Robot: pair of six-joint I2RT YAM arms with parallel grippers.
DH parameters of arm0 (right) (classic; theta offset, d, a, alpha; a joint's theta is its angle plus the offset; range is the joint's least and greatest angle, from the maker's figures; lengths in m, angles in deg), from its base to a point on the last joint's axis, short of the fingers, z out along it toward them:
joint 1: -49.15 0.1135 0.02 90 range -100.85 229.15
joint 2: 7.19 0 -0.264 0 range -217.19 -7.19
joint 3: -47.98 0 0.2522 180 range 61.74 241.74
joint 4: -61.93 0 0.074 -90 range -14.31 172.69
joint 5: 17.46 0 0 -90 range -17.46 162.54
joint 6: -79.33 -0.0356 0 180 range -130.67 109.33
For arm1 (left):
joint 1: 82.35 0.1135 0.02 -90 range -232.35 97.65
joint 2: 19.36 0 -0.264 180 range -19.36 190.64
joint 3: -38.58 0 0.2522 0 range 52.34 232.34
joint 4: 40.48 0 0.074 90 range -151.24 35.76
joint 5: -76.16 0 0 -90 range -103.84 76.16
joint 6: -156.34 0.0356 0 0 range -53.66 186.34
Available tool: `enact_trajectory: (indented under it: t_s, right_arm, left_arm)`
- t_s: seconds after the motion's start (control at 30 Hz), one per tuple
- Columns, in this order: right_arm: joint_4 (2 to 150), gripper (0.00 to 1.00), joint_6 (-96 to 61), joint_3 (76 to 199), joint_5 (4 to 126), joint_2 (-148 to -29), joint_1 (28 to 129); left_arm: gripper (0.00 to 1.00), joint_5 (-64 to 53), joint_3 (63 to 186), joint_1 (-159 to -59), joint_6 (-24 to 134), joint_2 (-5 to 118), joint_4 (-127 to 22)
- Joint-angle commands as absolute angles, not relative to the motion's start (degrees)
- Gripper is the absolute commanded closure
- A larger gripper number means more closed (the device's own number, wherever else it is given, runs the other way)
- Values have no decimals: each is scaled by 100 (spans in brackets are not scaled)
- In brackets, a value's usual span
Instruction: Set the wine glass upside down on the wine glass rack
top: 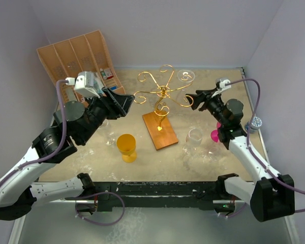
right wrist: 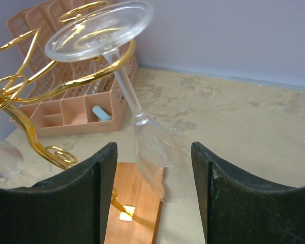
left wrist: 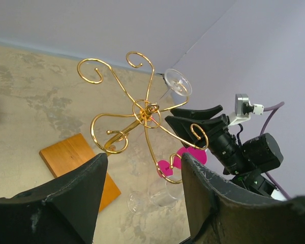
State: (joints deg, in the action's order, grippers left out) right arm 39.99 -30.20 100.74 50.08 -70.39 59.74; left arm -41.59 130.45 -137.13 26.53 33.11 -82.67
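The clear glass hangs by its foot (right wrist: 99,28), so my right gripper should next leave the rack, tip downward and lower onto the pink glass's bowl rim.
The gold wire wine glass rack (top: 162,92) stands on its brown wooden base (top: 160,130) mid-table. A clear wine glass (top: 186,76) hangs upside down from its back right scroll arm. In the right wrist view the glass's foot (right wrist: 99,28) rests on the gold arm and its bowl (right wrist: 160,162) hangs beyond my fingers. My right gripper (top: 194,99) (right wrist: 153,152) is open and backed off, with the bowl beyond its fingertips. My left gripper (top: 128,102) (left wrist: 142,168) is open and empty, just left of the rack (left wrist: 142,113).
A yellow glass (top: 127,147) stands front left of the base. A clear glass (top: 194,138) and a pink glass (top: 215,135) are at the right. Another clear glass (top: 110,135) is under the left arm. A tan organiser box (top: 79,58) leans at the back left.
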Motion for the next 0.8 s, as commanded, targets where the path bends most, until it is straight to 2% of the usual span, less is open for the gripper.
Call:
enact_trajectory:
  t_s: [0.0, 0.13, 0.27, 0.43, 0.63, 0.77]
  right_arm:
    - [4296, 38, -3299, 9892, 5820, -6452, 5979]
    - [5232, 37, -3800, 9866, 6183, -5792, 5979]
    - [6766, 37, -4223, 10156, 6566, -5222, 5979]
    - [8842, 38, -4312, 10879, 6739, -5071, 5979]
    - [10819, 37, -4242, 11881, 8385, -5032, 5979]
    - [11225, 38, -4261, 12358, 9337, -5108, 5979]
  left_arm:
    - [43, -4114, 13057, -13719, 2730, 3175, -8213]
    - [42, -4077, 12947, -13719, 2794, 3096, -8250]
    - [42, -4060, 12937, -13719, 2985, 3037, -8460]
    - [41, -4273, 12850, -13715, 3133, 2900, -8737]
    - [41, -4310, 12511, -13715, 3107, 2680, -8690]
    - [41, -4235, 12397, -13713, 3051, 2603, -8659]
